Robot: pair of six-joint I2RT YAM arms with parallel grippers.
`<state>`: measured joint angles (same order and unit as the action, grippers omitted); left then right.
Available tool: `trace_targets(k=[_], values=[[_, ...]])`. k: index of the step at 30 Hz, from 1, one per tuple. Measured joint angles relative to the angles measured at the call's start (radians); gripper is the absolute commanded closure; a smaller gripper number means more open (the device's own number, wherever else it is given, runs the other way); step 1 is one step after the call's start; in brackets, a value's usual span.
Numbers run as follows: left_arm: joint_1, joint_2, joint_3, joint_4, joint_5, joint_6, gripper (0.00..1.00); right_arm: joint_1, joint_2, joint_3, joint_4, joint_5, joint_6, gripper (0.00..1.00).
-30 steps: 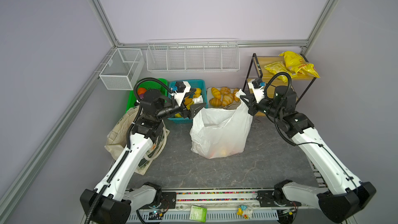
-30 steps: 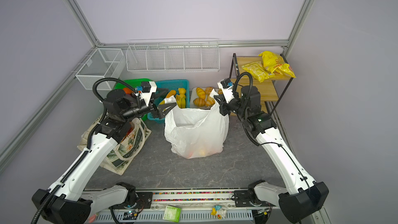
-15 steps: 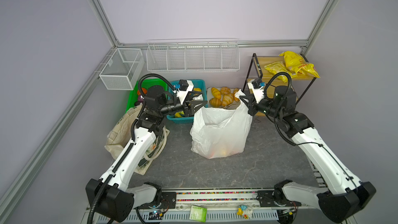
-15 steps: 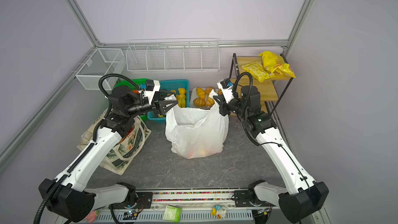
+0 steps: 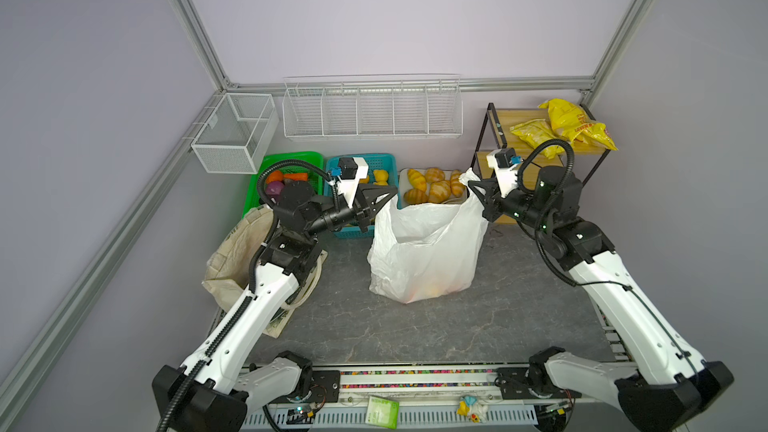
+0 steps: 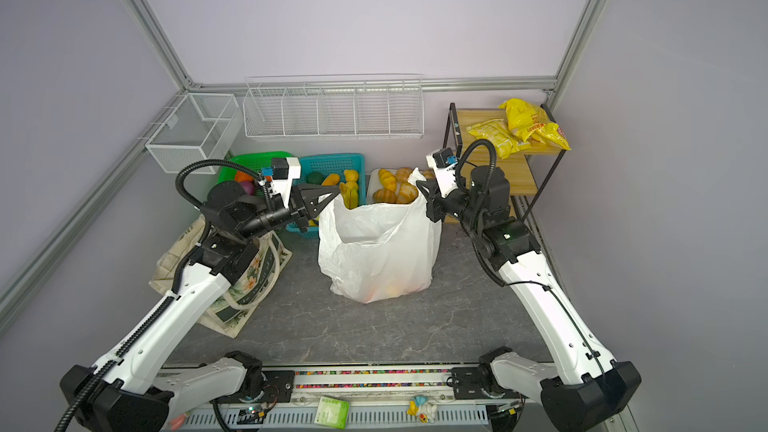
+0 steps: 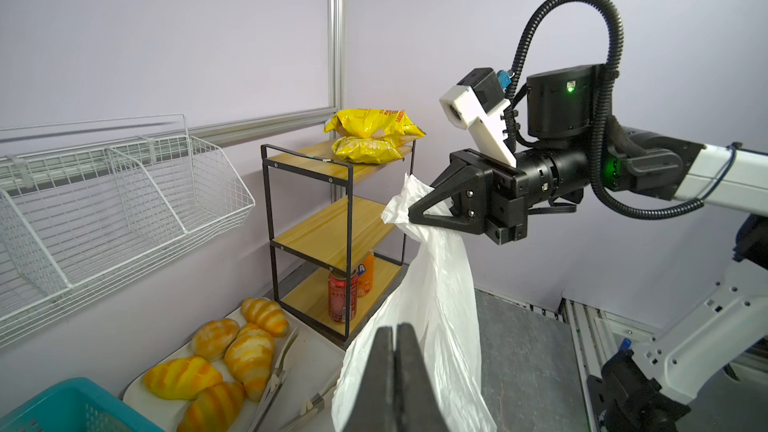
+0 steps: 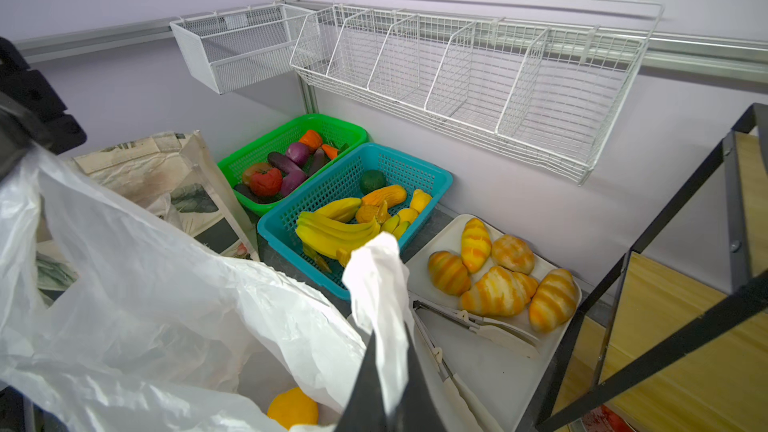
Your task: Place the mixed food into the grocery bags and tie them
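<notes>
The left gripper holds the bag's rim and the black-framed shelf stands outward, so the right gripper should next swing toward that shelf, turning outward, and let go of the bag's handle.
The white plastic grocery bag stands mid-table with its mouth stretched between my two grippers. My right gripper is shut on the bag's right handle, which sticks up between its fingers. My left gripper is shut at the bag's left rim, and the plastic rises to its tips. An orange toy fruit lies inside the bag. The cream canvas tote slumps under my left arm. The snack packets of the mixed food are on the top shelf at the right.
Along the back wall stand a green basket of vegetables, a blue basket of fruit and a white tray with croissants and tongs. A black-framed shelf holds yellow packets and cans.
My left gripper was already at the bag's left rim and has closed from wide open to shut. The right arm and its grip on the handle have moved slightly right.
</notes>
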<state>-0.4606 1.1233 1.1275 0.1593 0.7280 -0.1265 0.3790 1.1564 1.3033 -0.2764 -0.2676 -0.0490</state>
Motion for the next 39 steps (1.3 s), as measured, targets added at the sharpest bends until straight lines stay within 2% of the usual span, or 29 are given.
trace_targets(k=[7, 12, 19, 21, 25, 29, 30, 34, 39], values=[[-0.007, -0.022, -0.037, 0.085, -0.181, -0.171, 1.00, 0.000, -0.079, -0.029, 0.042, 0.135, 0.011, 0.92], [-0.007, 0.010, -0.066, 0.102, -0.235, -0.261, 1.00, 0.000, -0.076, -0.055, 0.061, 0.292, 0.035, 0.91], [-0.018, 0.012, -0.087, 0.066, -0.295, -0.295, 1.00, -0.003, -0.021, -0.071, 0.060, 0.515, 0.076, 0.89], [-0.018, 0.012, -0.087, 0.059, -0.303, -0.302, 1.00, -0.004, -0.004, -0.069, 0.055, 0.557, 0.087, 0.81], [-0.023, 0.012, -0.088, 0.048, -0.310, -0.310, 1.00, -0.004, 0.005, -0.052, 0.023, 0.595, 0.097, 0.54], [-0.030, 0.012, -0.088, 0.045, -0.309, -0.312, 1.00, -0.004, -0.027, -0.043, 0.003, 0.584, 0.101, 0.36], [-0.031, 0.012, -0.088, 0.045, -0.309, -0.312, 1.00, -0.002, -0.040, -0.039, -0.001, 0.574, 0.101, 0.27], [-0.031, 0.012, -0.088, 0.045, -0.309, -0.311, 1.00, 0.039, -0.075, 0.009, -0.023, 0.544, 0.072, 0.17], [-0.031, 0.016, -0.088, 0.045, -0.305, -0.311, 1.00, 0.192, -0.077, 0.106, -0.033, 0.512, -0.022, 0.08]])
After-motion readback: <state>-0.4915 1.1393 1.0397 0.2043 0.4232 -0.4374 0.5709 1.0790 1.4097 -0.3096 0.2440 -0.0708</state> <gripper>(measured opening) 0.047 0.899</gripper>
